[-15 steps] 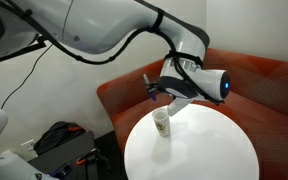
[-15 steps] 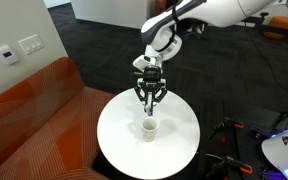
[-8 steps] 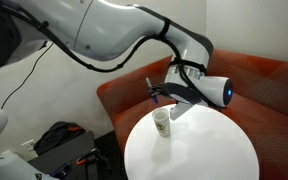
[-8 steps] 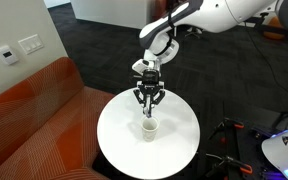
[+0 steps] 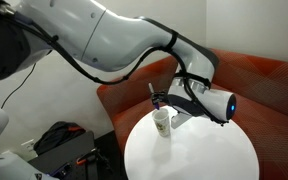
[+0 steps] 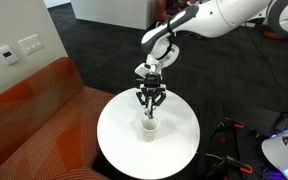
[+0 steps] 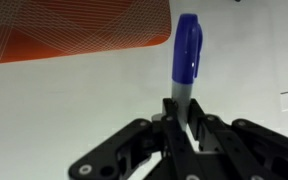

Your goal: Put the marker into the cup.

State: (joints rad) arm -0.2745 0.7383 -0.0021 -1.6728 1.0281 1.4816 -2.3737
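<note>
My gripper is just above the cup's opening (image 6: 149, 124), so it will go down toward it next and release the blue marker there, with the marker's lower end pointing down at the cup's opening.
My gripper (image 7: 181, 112) is shut on the blue marker (image 7: 187, 52), which sticks out from between the fingers with its lighter end at the jaws. In both exterior views the gripper (image 6: 150, 103) hangs just above the white paper cup (image 6: 150, 129), which stands upright on the round white table (image 6: 119, 140). In an exterior view the cup (image 5: 162, 123) sits near the table's far left edge with the gripper (image 5: 162, 101) right above it. The cup is not visible in the wrist view.
An orange sofa (image 5: 274, 85) curves around the table (image 5: 194, 150) and also shows in the other exterior view (image 6: 29, 120). Dark bags and gear (image 5: 64, 145) lie on the floor beside the table. Black equipment (image 6: 234, 135) stands at the table's other side.
The arm has moved down and over slightly, bringing the gripper and the marker closer to the top of the cup. The cup has not moved.
</note>
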